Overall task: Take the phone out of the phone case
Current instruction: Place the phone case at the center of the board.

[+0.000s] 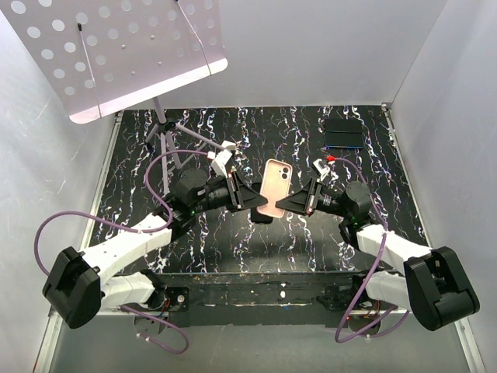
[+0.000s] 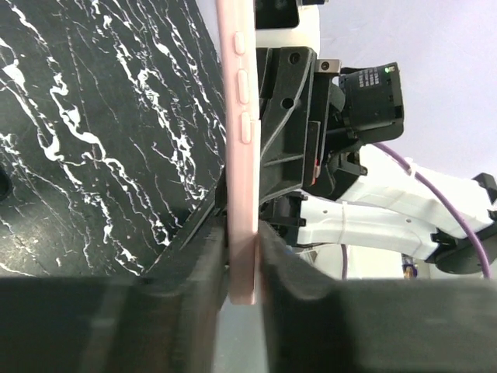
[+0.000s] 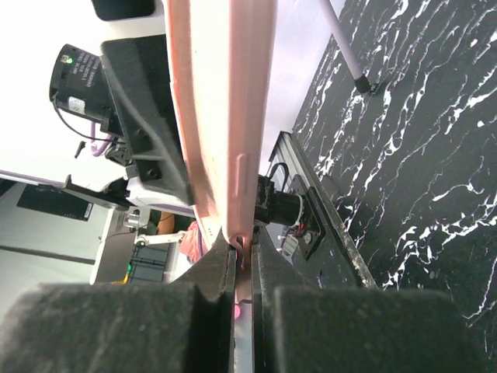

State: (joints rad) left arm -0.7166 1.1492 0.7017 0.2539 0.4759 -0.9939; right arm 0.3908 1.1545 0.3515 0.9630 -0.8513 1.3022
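The pink case is still hanging above the table, so my right gripper will next lower it onto the bare marble (image 1: 283,222) beside the dark slab and let go of its edge.
A phone in a pink case (image 1: 274,186) is held up above the black marbled table (image 1: 233,140), its back and camera cutout (image 1: 284,172) facing the top camera. My left gripper (image 1: 253,203) is letting go of the case's lower left edge. In the left wrist view the case (image 2: 237,116) runs edge-on up from between my parted jaws (image 2: 242,268). My right gripper (image 1: 292,204) is shut on the lower right corner. In the right wrist view the case (image 3: 225,101) tapers down into that gripper (image 3: 244,260), which pinches a thin edge of it. The phone's screen side is hidden.
A dark flat box (image 1: 342,134) lies at the back right of the table. A white perforated board (image 1: 124,54) on a thin stand (image 1: 165,136) hangs over the back left. White enclosure walls stand on both sides and behind.
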